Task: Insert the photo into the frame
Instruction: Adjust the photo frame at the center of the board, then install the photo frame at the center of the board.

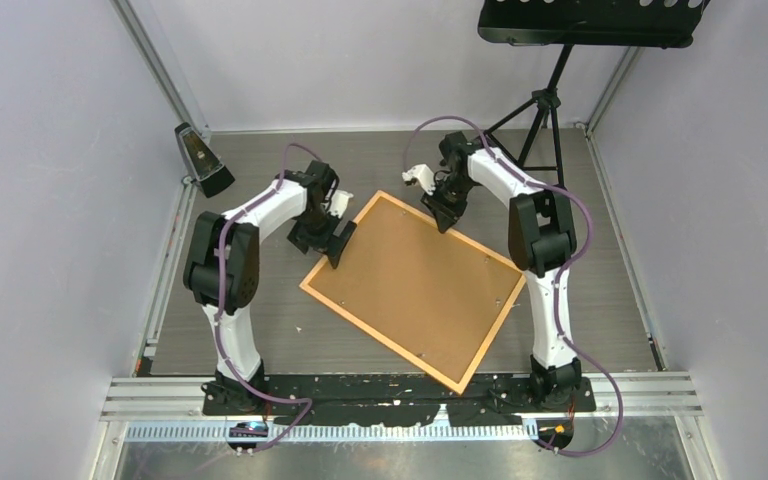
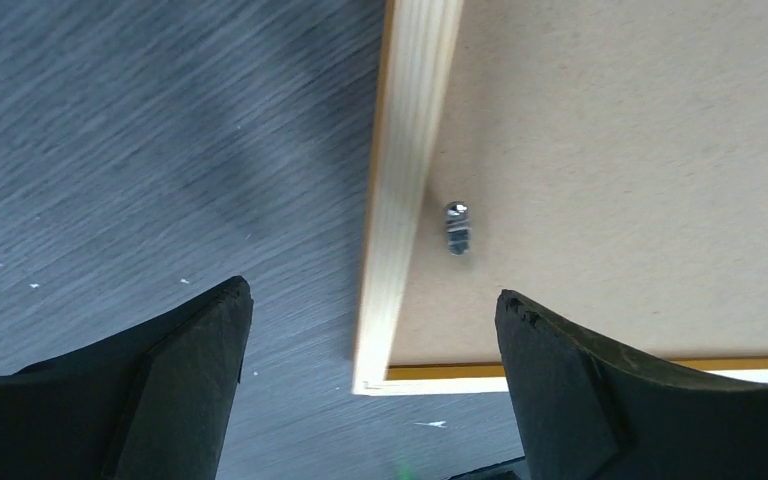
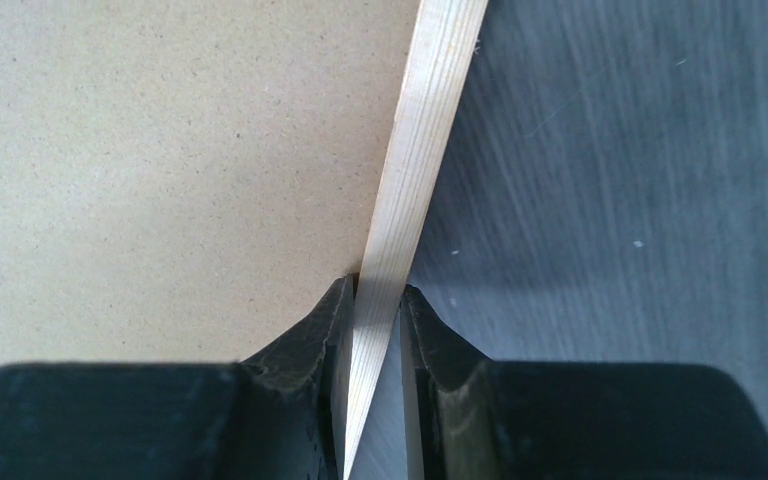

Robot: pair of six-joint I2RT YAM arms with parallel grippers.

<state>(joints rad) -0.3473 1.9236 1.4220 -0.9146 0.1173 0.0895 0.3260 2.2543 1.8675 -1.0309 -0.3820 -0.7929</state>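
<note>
My right gripper is going to pull the frame's far bar (image 1: 458,238) to the left in the top view and let go of it, because the frame (image 1: 380,340) lies crooked on the table.
The frame (image 1: 380,340) lies back-up and askew on the dark table, its thin orange rim around a plain brown backing board (image 1: 415,285). The photo is hidden. My left gripper (image 1: 335,245) hovers open over the frame's left corner. In the left wrist view its fingers straddle the pale wooden rail (image 2: 405,200) without touching it, and a small metal clip (image 2: 457,228) sits on the board beside the rail. My right gripper (image 1: 443,215) is at the frame's far edge. In the right wrist view it (image 3: 375,290) is shut on the thin rail (image 3: 425,130), next to the board (image 3: 160,150).
A black tripod (image 1: 545,110) carrying a black tray (image 1: 590,20) stands at the back right. A small dark wedge-shaped object (image 1: 203,160) sits at the back left corner. Grey walls close in three sides, and a metal rail (image 1: 400,395) runs along the near edge.
</note>
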